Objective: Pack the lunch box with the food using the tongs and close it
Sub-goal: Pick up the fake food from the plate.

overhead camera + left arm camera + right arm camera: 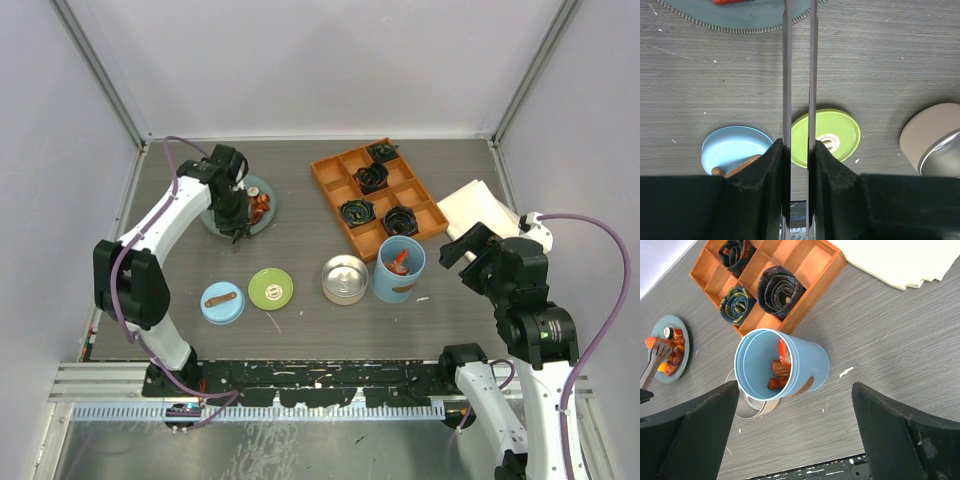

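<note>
I will lift my left gripper to the right in the top view, turn the tongs over the cylinder's opening [402, 254] and release, as the light-blue cylinder is open.
My left gripper [236, 216] [799, 150] is shut on the tongs [786, 75], squeezing their two grey arms nearly parallel. The tong tips [657, 352] rest among the food [262, 206] on the teal plate [268, 222]. The light-blue cylinder [398, 270] [810, 365] stands open with several brown and red food pieces [780, 372] inside. Beside it on the left sits the open steel tin [345, 278]. The green lid [271, 289] [835, 135] and blue lid [222, 302] [732, 147] lie flat on the table. My right gripper [468, 250] [795, 440] hangs open, just right of the cylinder and above table level.
An orange compartment tray [378, 195] [805, 270] holding black coils stands behind the cylinder. A folded white cloth [480, 208] [905, 260] lies at the right. The black rail with the arm bases runs along the near edge.
</note>
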You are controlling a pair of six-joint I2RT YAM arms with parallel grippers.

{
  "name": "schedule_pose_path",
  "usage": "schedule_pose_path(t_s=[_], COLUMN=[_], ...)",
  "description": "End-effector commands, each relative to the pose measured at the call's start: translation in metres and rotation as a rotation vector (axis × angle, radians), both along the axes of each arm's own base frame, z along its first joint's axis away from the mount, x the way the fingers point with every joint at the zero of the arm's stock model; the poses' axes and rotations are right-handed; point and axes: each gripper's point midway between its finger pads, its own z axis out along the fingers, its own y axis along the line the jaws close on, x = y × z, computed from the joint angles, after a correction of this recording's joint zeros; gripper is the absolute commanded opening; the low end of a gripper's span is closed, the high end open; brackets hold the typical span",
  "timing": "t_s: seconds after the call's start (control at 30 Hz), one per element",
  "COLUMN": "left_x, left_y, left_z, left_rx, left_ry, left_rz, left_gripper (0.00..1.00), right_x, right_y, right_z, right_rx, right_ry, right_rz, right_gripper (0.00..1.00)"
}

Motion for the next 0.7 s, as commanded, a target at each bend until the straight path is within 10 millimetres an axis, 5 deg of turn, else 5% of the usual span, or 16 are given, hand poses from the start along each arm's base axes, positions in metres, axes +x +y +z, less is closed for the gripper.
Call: schedule_pose_path(t_s=[0.0,0.3,0.67], left_x=[0.009,0.009,0.007], left_y=[0.0,0.006,0.009], left_z=[0.014,0.041,0.046], left_rx=[-0.012,-0.007,0.007], left_ry=[-0.067,-0.148,-0.158], left_rz=[-0.008,0.006,0.003], left_gripper=[0.19,0.14,0.14], right_x=[0.006,0.005,0.003], right_y=[0.001,0.001,0.001], right_z=[0.018,0.019,0.02], right_rx=[0.014,0.017,0.022], right_ry=[-0.061,-0.065,-0.069], right_rz=[-0.004,-0.006,-0.004], right_gripper=[1.0,1.0,1.0])
